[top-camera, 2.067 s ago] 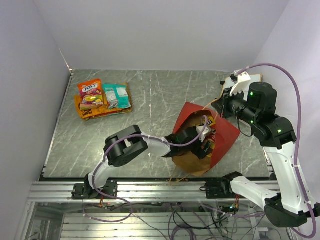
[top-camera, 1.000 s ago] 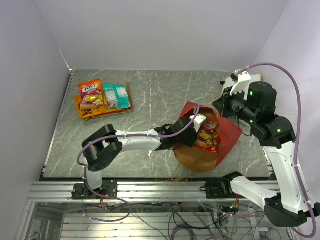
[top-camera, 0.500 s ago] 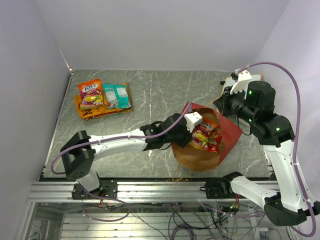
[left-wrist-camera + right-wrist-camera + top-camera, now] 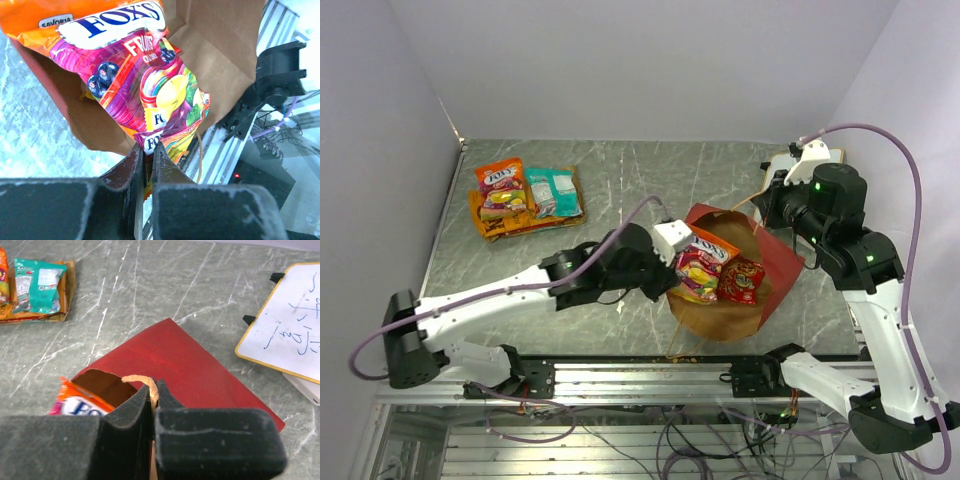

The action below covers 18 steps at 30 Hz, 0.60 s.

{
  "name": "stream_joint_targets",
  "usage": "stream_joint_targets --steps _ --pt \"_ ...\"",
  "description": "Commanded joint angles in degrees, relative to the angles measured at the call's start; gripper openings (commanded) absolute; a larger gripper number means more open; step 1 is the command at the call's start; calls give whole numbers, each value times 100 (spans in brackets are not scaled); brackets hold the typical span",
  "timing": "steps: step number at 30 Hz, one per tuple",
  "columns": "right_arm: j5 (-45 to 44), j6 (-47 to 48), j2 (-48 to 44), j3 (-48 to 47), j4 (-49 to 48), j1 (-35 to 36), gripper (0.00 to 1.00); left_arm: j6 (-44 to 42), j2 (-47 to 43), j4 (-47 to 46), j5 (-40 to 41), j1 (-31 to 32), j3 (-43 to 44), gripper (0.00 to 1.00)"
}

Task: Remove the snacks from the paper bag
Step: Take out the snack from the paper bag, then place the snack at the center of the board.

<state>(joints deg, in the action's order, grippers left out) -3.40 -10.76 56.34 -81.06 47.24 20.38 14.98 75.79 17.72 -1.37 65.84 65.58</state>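
The left gripper should move outward and to the left in the top view, then go down onto the snack pile and let go, since other packets lie gathered there.
The paper bag (image 4: 782, 262) lies at the table's right, red outside and brown inside (image 4: 215, 55), its mouth facing the near edge. My left gripper (image 4: 680, 268) is shut on the lower edge of an orange and purple Fox's snack packet (image 4: 702, 266), holding it at the left rim of the bag's mouth. In the left wrist view the jaws (image 4: 148, 150) pinch the packet (image 4: 150, 85). A red packet (image 4: 742, 280) still lies inside the bag. My right gripper (image 4: 761, 207) is shut on the bag's tan handle (image 4: 145, 381), above the red bag side (image 4: 185, 365).
Several snack packets (image 4: 525, 197) lie piled at the far left of the table, also in the right wrist view as a pile (image 4: 37, 277). A white wood-framed board (image 4: 287, 335) sits at the far right, behind the bag. The metal rail (image 4: 620, 380) runs along the near edge.
My left arm has drawn back to the left and upward, bringing the Fox's packet from inside the bag to its left rim. The right gripper keeps its hold on the handle.
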Motion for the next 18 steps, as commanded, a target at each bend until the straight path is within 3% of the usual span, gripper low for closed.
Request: stream_joint_targets --steps 1,9,13,18 --pt "-373 -135 -39 100 -287 17 0 182 -805 37 427 25 -135 7" --pt "-231 -173 -81 265 -329 21 0 304 -1983 -95 2176 3 -186 7" --pt "-186 -158 -96 291 -356 20 0 528 -1783 495 3779 -290 315 7" --pt "-45 -141 -86 301 -399 19 0 426 -1269 879 3196 -1696 751 7"
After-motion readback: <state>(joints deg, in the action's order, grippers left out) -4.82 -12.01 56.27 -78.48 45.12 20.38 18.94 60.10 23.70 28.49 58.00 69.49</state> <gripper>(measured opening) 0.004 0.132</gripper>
